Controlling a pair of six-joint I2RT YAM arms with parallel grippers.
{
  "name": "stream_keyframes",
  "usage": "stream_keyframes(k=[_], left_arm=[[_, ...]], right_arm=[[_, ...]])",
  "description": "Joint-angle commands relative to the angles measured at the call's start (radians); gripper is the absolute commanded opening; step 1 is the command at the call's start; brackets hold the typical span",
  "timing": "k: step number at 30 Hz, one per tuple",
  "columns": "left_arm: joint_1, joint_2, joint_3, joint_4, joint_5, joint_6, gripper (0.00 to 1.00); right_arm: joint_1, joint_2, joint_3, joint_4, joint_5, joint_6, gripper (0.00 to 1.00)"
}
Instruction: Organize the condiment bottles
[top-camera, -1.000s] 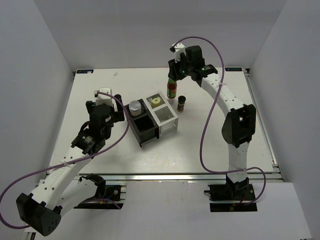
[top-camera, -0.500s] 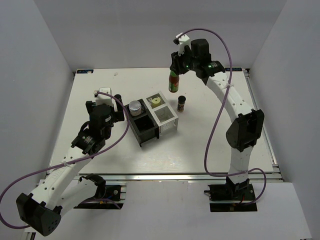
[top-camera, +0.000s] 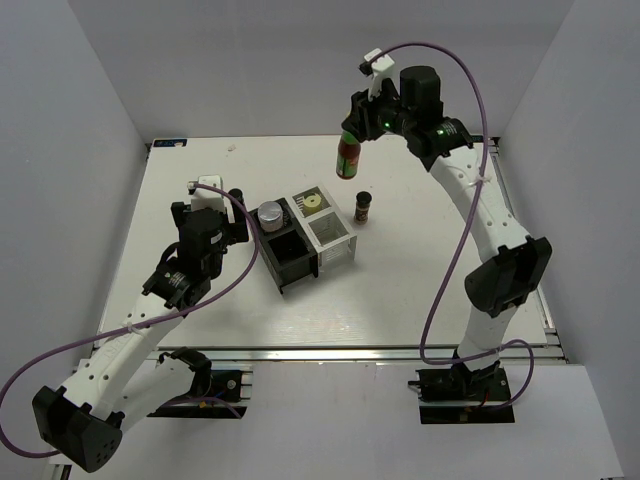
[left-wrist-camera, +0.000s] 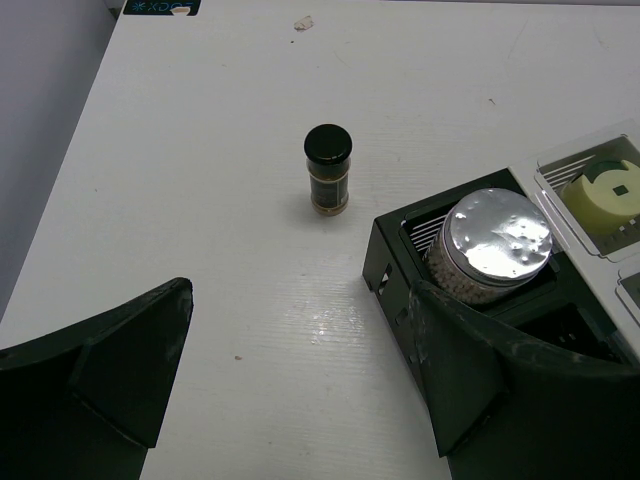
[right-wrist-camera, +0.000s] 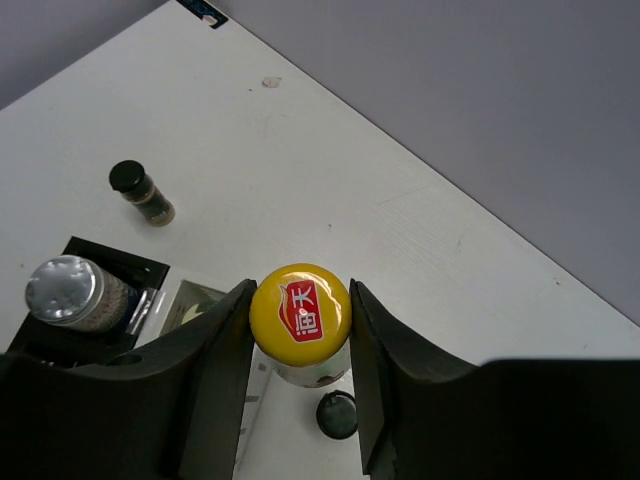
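Note:
Next, my right gripper carries the sauce bottle (top-camera: 348, 158) back over the rack. It then moves down into the rack's near white section (top-camera: 329, 229) and releases the bottle, because that section is empty.
My right gripper (top-camera: 351, 138) is shut on the yellow cap of the tall red-green sauce bottle (top-camera: 348, 158) and holds it in the air over the back of the table. In the right wrist view the cap (right-wrist-camera: 300, 318) sits pinched between both fingers (right-wrist-camera: 215, 370). One black-lidded spice jar (top-camera: 364, 207) stands on the table just below it. The other spice jar (left-wrist-camera: 328, 183) stands ahead of my open left gripper (left-wrist-camera: 300, 330), which has nothing between its fingers. The silver-lidded jar (left-wrist-camera: 492, 243) sits in a black rack compartment, and the cream bottle (top-camera: 313, 202) sits in a white one.
The black-and-white divided rack (top-camera: 296, 262) stands mid-table, its near black compartment showing nothing inside. My left gripper's right finger (left-wrist-camera: 480, 370) is close beside the rack's black wall (left-wrist-camera: 388, 275). Grey walls enclose the table on three sides.
My right gripper has lifted the sauce bottle up off the table and carried it slightly back and right. The left arm has stayed still.

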Motion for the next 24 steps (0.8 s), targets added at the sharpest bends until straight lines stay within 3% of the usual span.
stream_keyframes(k=[1, 13, 24], left_arm=[[0.004, -0.014, -0.008, 0.012, -0.007, 0.004, 0.98], [0.004, -0.017, -0.008, 0.012, -0.006, 0.003, 0.98], [0.004, -0.017, -0.008, 0.014, -0.006, 0.006, 0.98]], right_arm=[[0.007, -0.146, 0.002, 0.111, -0.076, 0.035, 0.0], [0.093, -0.25, -0.205, 0.113, -0.144, 0.064, 0.0], [0.164, -0.239, -0.272, 0.122, -0.119, 0.052, 0.0]])
